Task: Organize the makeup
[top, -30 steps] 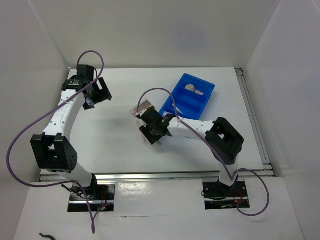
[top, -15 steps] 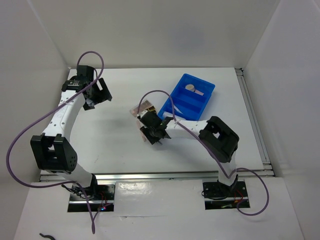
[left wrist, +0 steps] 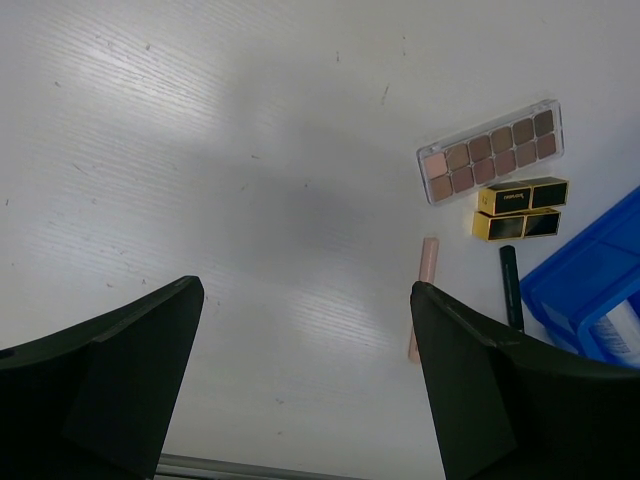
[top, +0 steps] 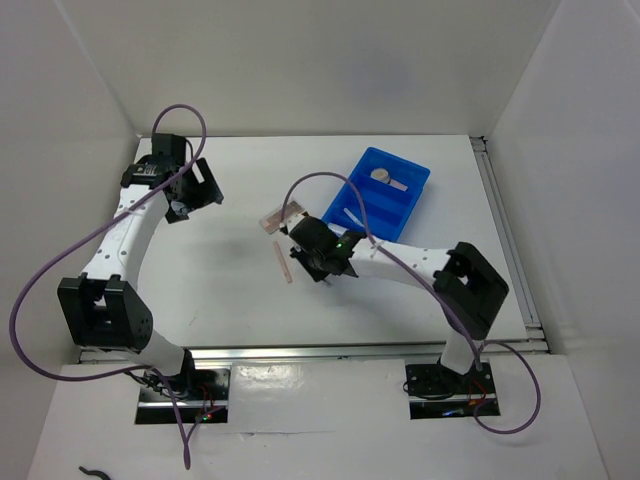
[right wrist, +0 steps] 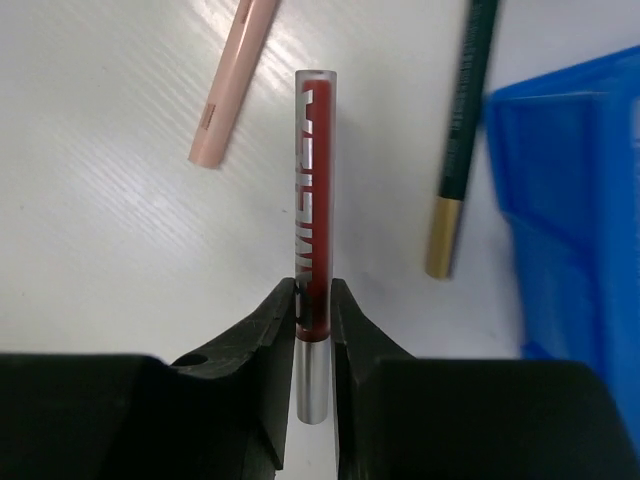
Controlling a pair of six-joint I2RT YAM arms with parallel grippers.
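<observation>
A slim pale stick is already in the blue bin, so I should next lift my right gripper outward over the space beside that stick and let go of the tube.
My right gripper (right wrist: 315,300) is shut on a clear tube (right wrist: 313,230) with red filling and a silver cap, held just above the table; it also shows in the top view (top: 316,250). A pink pencil (right wrist: 232,85) lies to its left and a dark pencil with a gold end (right wrist: 462,130) to its right. An eyeshadow palette (left wrist: 490,150) and two black-and-gold boxes (left wrist: 520,196) lie beyond them. A round compact (top: 380,175) sits in the blue bin (top: 352,190). My left gripper (left wrist: 305,380) is open and empty at the far left (top: 190,195).
The blue divided bin's corner (right wrist: 580,200) is close on the right of my right gripper. White walls surround the table. A metal rail (top: 505,230) runs along the table's right edge.
My right gripper has shifted slightly right with the tube, and its elbow has swung right. The pink pencil now shows uncovered on the table. The left arm has barely moved.
</observation>
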